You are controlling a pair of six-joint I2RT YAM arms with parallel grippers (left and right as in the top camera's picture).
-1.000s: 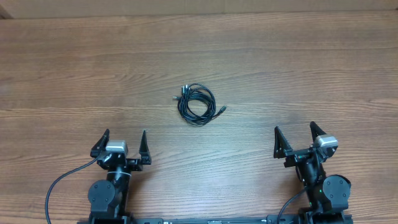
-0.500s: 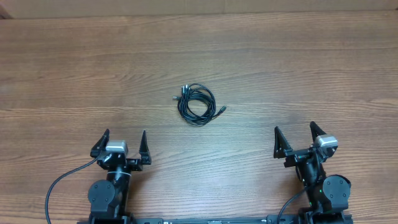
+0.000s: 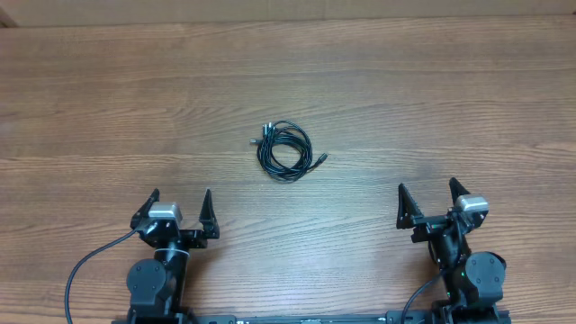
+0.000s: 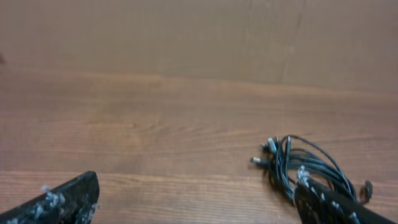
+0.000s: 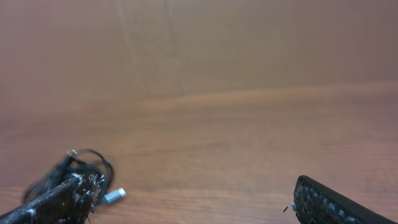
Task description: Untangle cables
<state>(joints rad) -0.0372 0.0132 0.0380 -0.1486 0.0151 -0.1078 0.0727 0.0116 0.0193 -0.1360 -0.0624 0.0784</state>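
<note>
My left gripper reaches outward and to the right in the overhead view next, tilts and lowers onto the bundle's cables beside the plugs, since cable ends cluster there.
The cables (image 3: 285, 148) lie as a small coiled black bundle with small plug ends at the middle of the wooden table. They also show in the left wrist view (image 4: 308, 165) at the lower right, and in the right wrist view (image 5: 84, 171) at the lower left, with a silver plug (image 5: 114, 195) sticking out. My left gripper (image 3: 178, 209) is open and empty, near the front edge, left of and nearer than the bundle. My right gripper (image 3: 428, 203) is open and empty at the front right. Neither gripper touches the cables.
The wooden table (image 3: 432, 99) stretches around the bundle. A brown cardboard wall (image 4: 186, 37) stands along the far edge. Thicker black arm wires (image 3: 85, 265) loop at the front beside the arm bases.
</note>
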